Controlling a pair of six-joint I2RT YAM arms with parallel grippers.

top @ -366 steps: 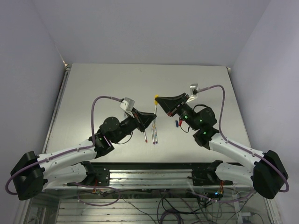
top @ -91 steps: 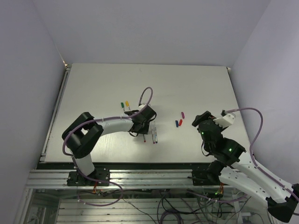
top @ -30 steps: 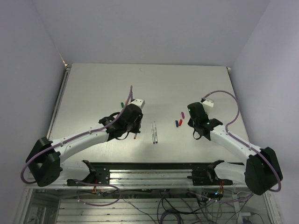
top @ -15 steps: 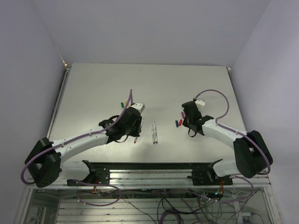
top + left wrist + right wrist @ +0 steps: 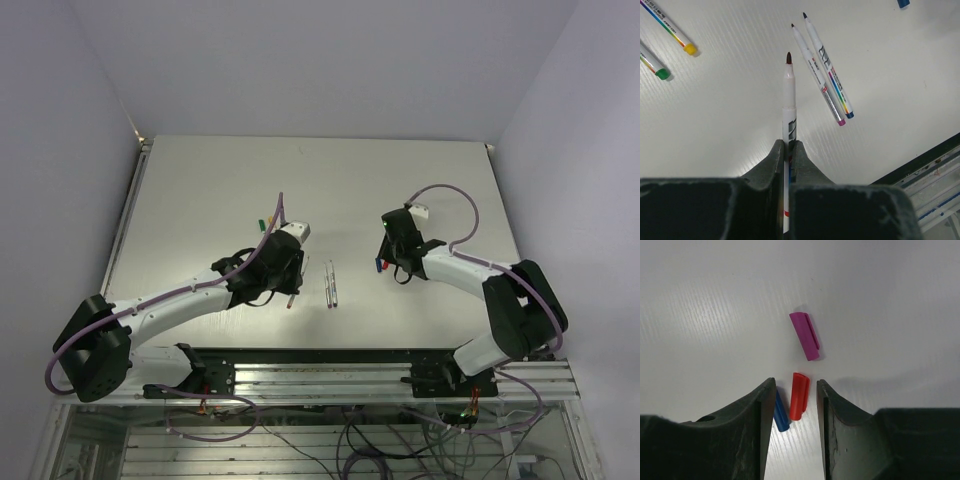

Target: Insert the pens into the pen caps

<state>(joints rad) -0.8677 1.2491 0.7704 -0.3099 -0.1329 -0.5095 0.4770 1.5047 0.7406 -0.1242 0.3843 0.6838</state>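
My right gripper comes down around the red cap next, one finger beside the blue cap, and closes. The red cap lies below its open fingers.
My left gripper is shut on a pen with a dark red tip, which points forward above the table. Two uncapped pens lie side by side to its right. A yellow-capped pen and a green-capped pen lie at the left. My right gripper is open, low over the pen caps. The red cap lies between its fingers, apart from both. A blue cap lies against the left finger, and a purple cap sits just ahead.
The white table ends at a metal rail in front, near the arm bases. Walls close in the left, right and far sides. A dark edge of the table shows at the lower right of the left wrist view.
My right arm has swung right and down over the caps and its jaws have opened around the red cap. The left arm has moved down and slightly left.
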